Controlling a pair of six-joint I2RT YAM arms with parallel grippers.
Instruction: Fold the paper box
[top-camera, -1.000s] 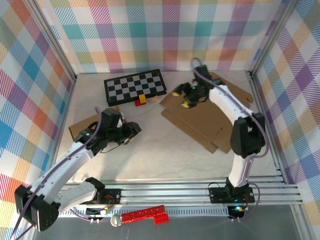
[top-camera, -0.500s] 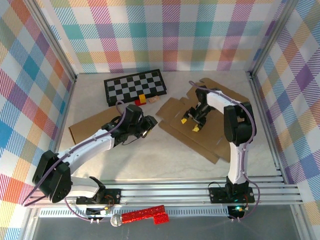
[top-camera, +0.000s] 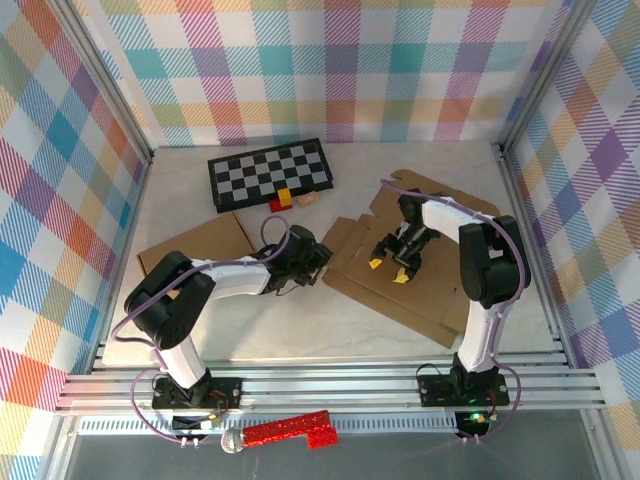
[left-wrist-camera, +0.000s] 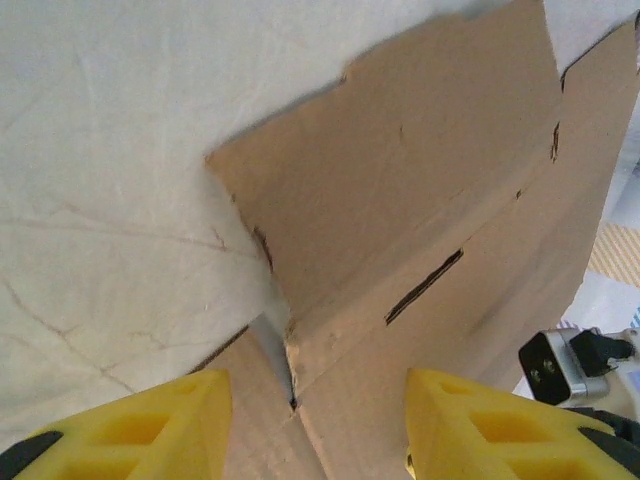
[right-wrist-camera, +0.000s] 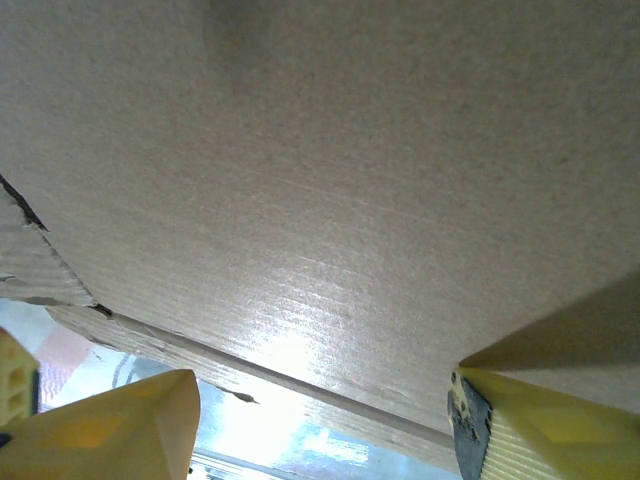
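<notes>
To get hold of the flap's edge (left-wrist-camera: 293, 378) beside the narrow slit between its fingers, my left gripper should lower onto that edge first, then close.
The paper box is a flat brown cardboard blank (top-camera: 430, 275) lying on the table right of centre. My left gripper (top-camera: 316, 258) is at its left edge, open; in the left wrist view its yellow fingertips (left-wrist-camera: 130, 430) stand wide apart over a flap corner and a crease of the cardboard (left-wrist-camera: 420, 200). My right gripper (top-camera: 390, 270) is low over the middle of the blank, open, yellow tips spread. In the right wrist view the cardboard panel (right-wrist-camera: 330, 170) is very close, with the gripper (right-wrist-camera: 320, 430) holding nothing.
A second flat cardboard sheet (top-camera: 185, 245) lies at the left under my left arm. A black-and-white checkerboard (top-camera: 270, 172) sits at the back, with small red and yellow blocks (top-camera: 284, 199) in front of it. Metal frame rails (top-camera: 330, 385) run along the near edge.
My left arm has stretched right until its gripper reached the blank's left edge, opening a little. My right gripper came from the far side toward the blank's middle. The blank shifted slightly.
</notes>
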